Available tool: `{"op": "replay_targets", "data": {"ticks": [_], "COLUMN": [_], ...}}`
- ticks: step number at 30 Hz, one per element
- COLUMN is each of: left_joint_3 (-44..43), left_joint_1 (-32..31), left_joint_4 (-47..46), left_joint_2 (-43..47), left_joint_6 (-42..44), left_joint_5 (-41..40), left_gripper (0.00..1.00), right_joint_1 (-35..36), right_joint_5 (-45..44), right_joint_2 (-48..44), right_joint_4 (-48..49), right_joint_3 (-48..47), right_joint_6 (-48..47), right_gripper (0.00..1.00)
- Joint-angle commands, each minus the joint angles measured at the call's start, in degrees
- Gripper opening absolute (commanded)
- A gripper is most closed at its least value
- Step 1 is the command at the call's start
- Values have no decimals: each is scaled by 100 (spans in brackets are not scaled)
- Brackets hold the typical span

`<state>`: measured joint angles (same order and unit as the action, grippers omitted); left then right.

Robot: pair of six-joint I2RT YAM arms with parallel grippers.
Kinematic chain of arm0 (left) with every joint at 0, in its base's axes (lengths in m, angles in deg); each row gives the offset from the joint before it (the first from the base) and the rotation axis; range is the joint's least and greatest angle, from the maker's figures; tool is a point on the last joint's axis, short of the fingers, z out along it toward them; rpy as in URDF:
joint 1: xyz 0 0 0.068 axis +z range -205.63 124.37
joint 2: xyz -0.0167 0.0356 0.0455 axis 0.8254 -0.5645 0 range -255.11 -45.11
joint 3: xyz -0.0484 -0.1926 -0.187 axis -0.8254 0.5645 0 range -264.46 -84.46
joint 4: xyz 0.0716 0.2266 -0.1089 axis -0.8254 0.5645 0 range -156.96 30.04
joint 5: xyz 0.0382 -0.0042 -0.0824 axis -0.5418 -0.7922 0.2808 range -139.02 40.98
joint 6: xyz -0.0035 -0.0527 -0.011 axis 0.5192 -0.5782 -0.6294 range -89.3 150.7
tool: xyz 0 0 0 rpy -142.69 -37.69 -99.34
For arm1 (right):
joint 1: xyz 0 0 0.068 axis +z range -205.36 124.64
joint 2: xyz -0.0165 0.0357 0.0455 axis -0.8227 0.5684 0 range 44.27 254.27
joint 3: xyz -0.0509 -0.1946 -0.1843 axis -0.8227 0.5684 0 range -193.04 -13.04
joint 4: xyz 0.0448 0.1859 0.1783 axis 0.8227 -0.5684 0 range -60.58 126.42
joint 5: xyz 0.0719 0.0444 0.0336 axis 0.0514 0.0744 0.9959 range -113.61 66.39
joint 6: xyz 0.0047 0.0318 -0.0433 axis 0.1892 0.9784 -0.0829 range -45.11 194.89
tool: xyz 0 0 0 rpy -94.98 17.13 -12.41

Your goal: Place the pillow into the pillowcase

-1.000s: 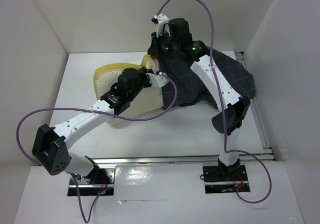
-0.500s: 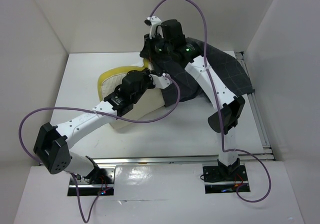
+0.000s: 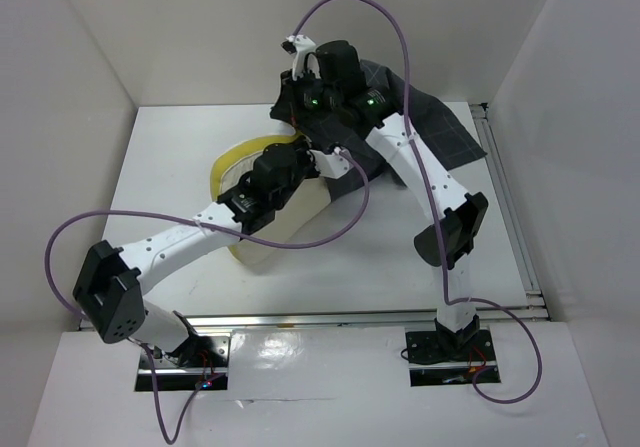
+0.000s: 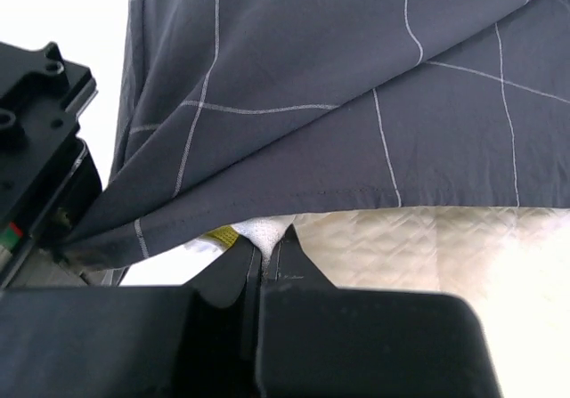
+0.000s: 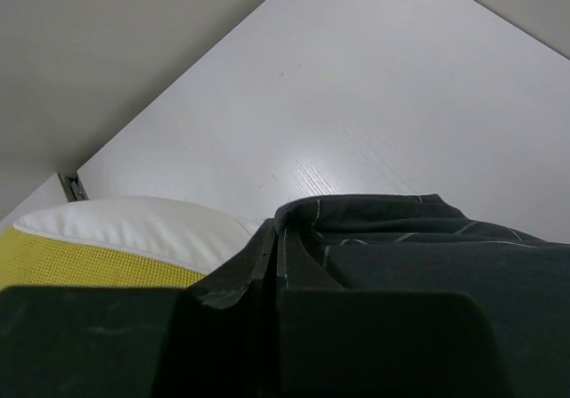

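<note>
I will next push my left gripper outward under the pillowcase's draped edge and release the pillow's white corner there, as it still sits just at that edge.
The cream-yellow pillow (image 3: pixel 285 229) is tipped up off the table under my left arm, its darker yellow band (image 3: pixel 236 156) to the left. My left gripper (image 3: pixel 335 161) is shut on a pinch of the pillow's white corner cloth (image 4: pixel 258 234), with quilted cream pillow (image 4: pixel 427 247) beside it. The dark grid-lined pillowcase (image 3: pixel 445 122) hangs at the back right and drapes over that gripper as the pillowcase (image 4: pixel 356 86). At the back, my right gripper (image 3: pixel 291 113) is shut on the bunched edge of the pillowcase (image 5: pixel 392 238), just above the pillow (image 5: pixel 116 229).
The white table (image 3: pixel 170 167) is boxed in by pale walls on the left, back and right. A metal rail (image 3: pixel 330 319) runs along the near edge. Purple cables (image 3: pixel 360 2) loop above both arms.
My right gripper has carried the pillowcase edge left and slightly forward, gathering the cloth. My left arm has swung the pillow rightward and tipped it up toward the pillowcase.
</note>
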<state>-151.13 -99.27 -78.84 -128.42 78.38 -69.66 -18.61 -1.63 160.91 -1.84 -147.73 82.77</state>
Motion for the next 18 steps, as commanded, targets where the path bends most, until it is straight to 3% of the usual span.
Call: {"op": "replay_targets", "data": {"ticks": [1, 4, 5, 6, 9, 18], "left_joint_3": [-486, -487, -426, -425, -171, 199], "left_joint_1": [-171, -171, -171, -171, -171, 294], "left_joint_4": [-940, -852, -782, -781, -631, 45], "left_joint_2": [-89, -89, -89, -37, 16, -220], "left_joint_6": [-66, -171, -250, -251, -522, -1691], "left_joint_5": [561, 509, 457, 456, 394, 437], "left_gripper": [0, 0, 0, 0, 0, 0], "right_joint_1": [500, 430, 299, 297, -36, -1442], "right_joint_5": [766, 73, -95, -297, -930, -1424], "right_joint_2": [-265, -396, -492, -493, -747, -1187], "right_joint_4": [565, 565, 626, 696, 899, 1014], "right_joint_3": [-268, -14, 170, 276, 541, 760], "right_joint_6": [259, 136, 135, 135, 3, -313], "right_gripper": [6, 40, 67, 73, 82, 85]}}
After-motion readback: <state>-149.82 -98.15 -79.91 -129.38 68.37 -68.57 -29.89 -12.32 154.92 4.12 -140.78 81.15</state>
